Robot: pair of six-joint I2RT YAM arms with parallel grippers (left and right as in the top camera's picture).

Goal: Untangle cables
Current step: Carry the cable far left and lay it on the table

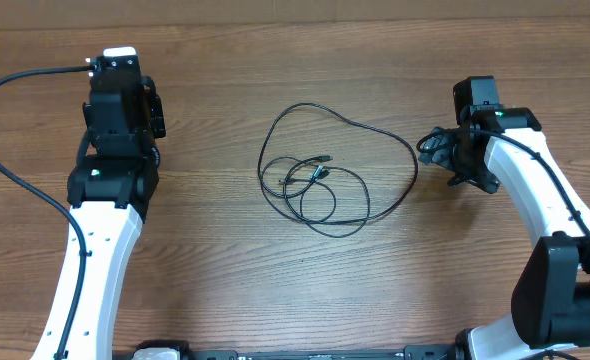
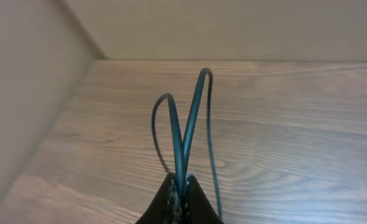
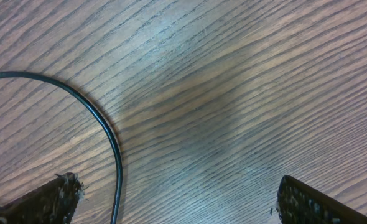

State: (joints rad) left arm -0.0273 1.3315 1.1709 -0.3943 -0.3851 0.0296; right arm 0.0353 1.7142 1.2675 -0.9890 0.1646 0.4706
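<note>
I need to move the black cable back and to the left in the overhead view with my left gripper and lower it onto bare tabletop (image 2: pixel 165 144), well away from the tangle.
The cables (image 1: pixel 315 180) lie tangled at the middle of the table: thin black cords with a wide loop (image 1: pixel 355 125) at the back and small silver plug tips (image 1: pixel 324 159) inside the knot. My right gripper (image 1: pixel 437 150) hovers at the loop's right edge, open. In the right wrist view the gripper (image 3: pixel 178 183) straddles one strand of cable (image 3: pixel 109 137), which runs close to the left finger (image 3: pixel 46 202) without touching it. My left gripper (image 1: pixel 121 58) is far from the tangle at the back left, jaws shut (image 2: pixel 182 180). A dark cord (image 2: pixel 194 115) rises in loops right at its tips.
A thick black arm cable (image 1: pixel 45 71) runs off to the left from the left arm. The wall (image 2: pixel 233 28) stands close behind the left gripper, with another wall (image 2: pixel 22 93) to its left. Bare wooden tabletop (image 1: pixel 215 260) surrounds the tangle.
</note>
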